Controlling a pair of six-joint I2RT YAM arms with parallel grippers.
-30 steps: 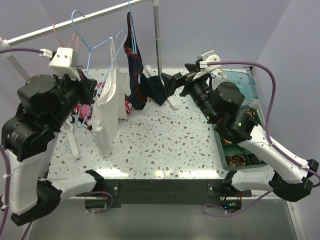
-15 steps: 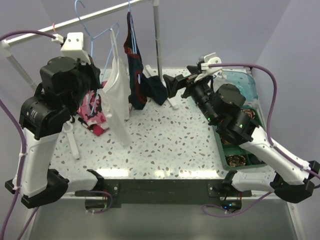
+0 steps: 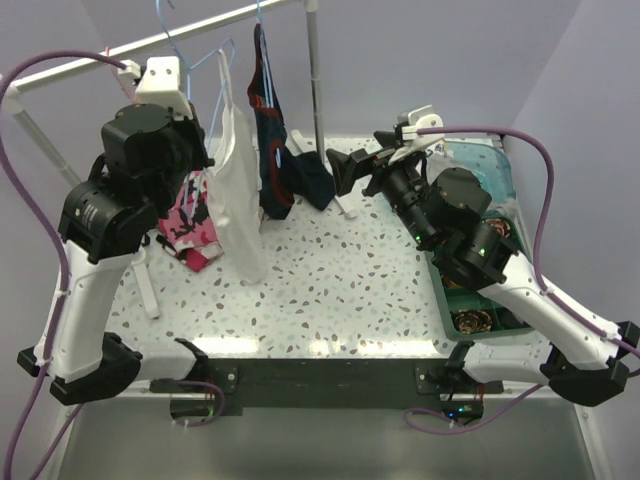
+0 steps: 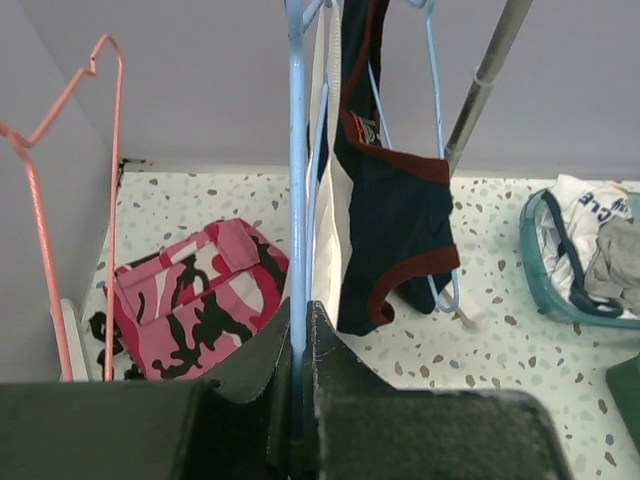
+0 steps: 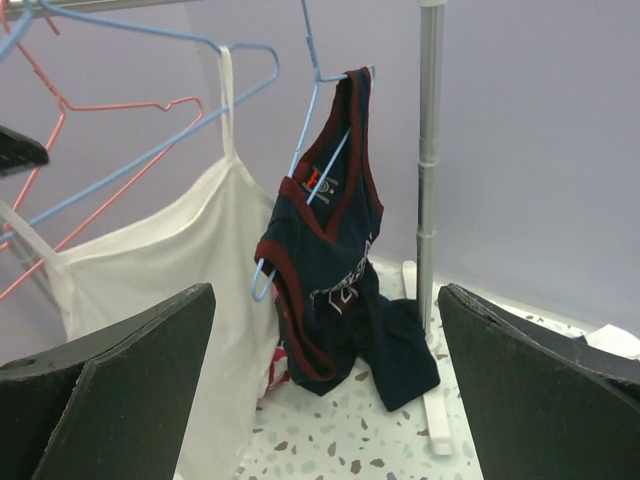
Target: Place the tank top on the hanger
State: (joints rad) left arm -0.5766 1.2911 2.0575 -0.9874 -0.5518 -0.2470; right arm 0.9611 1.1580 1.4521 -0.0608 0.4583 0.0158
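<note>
The light-blue hanger's hook needs to get down onto the bar (image 3: 178,35). My left gripper should lower the hanger and move toward the navy garment first.
The white tank top (image 3: 238,205) hangs on the light-blue hanger (image 3: 212,70), its hem just above the table, close under the rail. My left gripper (image 3: 197,150) is raised high and shut on the hanger's wire; in the left wrist view the blue hanger (image 4: 296,150) runs straight up from between the closed jaws (image 4: 297,335), with a strip of the tank top (image 4: 328,230) behind it. My right gripper (image 3: 345,170) is open and empty, right of the clothes. In the right wrist view the tank top (image 5: 160,270) and hanger (image 5: 140,158) lie ahead of that gripper (image 5: 325,380).
A navy garment with red stripes (image 3: 272,150) hangs on another blue hanger from the rail (image 3: 100,57), beside the upright post (image 3: 316,80). A pink camouflage garment (image 3: 190,225) lies on the table. A pink hanger (image 4: 110,200) hangs at the left. Trays (image 3: 495,180) stand on the right.
My left arm has moved the hanger with the tank top back and to the right, toward the rail. The right arm has hardly moved.
</note>
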